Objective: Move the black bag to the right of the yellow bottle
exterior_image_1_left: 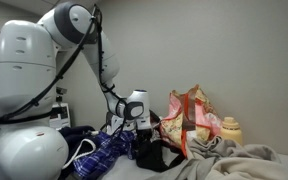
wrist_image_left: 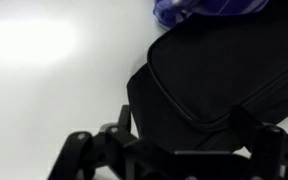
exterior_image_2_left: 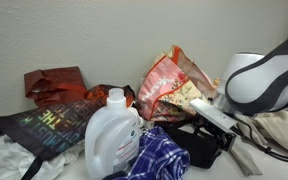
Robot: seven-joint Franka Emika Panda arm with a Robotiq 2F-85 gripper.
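Note:
My gripper moves down onto the near part of the black bag [exterior_image_2_left: 201,149] [wrist_image_left: 192,110] next, edging toward the blue plaid cloth, since the limp fabric lies between its spread fingers.
The black bag [exterior_image_1_left: 154,153] lies limp on the surface, between the blue plaid cloth and the red-and-cream floral bag [exterior_image_1_left: 191,120]. It also shows in an exterior view [exterior_image_2_left: 198,146] and covers about half of the wrist view [wrist_image_left: 209,80]. The small pale yellow bottle [exterior_image_1_left: 230,129] stands beyond the floral bag, away from the robot; I cannot find it in the wrist view. My gripper [exterior_image_1_left: 138,120] hangs just above the black bag. In the wrist view the gripper [wrist_image_left: 187,132] has its fingers spread wide, one on each side of the bag's near part.
A blue plaid cloth [exterior_image_1_left: 104,152] lies beside the black bag on the robot's side. A white detergent jug [exterior_image_2_left: 114,130] stands in front. A dark printed bag [exterior_image_2_left: 44,125] and a dark red bag [exterior_image_2_left: 54,82] lie further off. Grey-beige fabric [exterior_image_1_left: 239,160] is heaped near the bottle.

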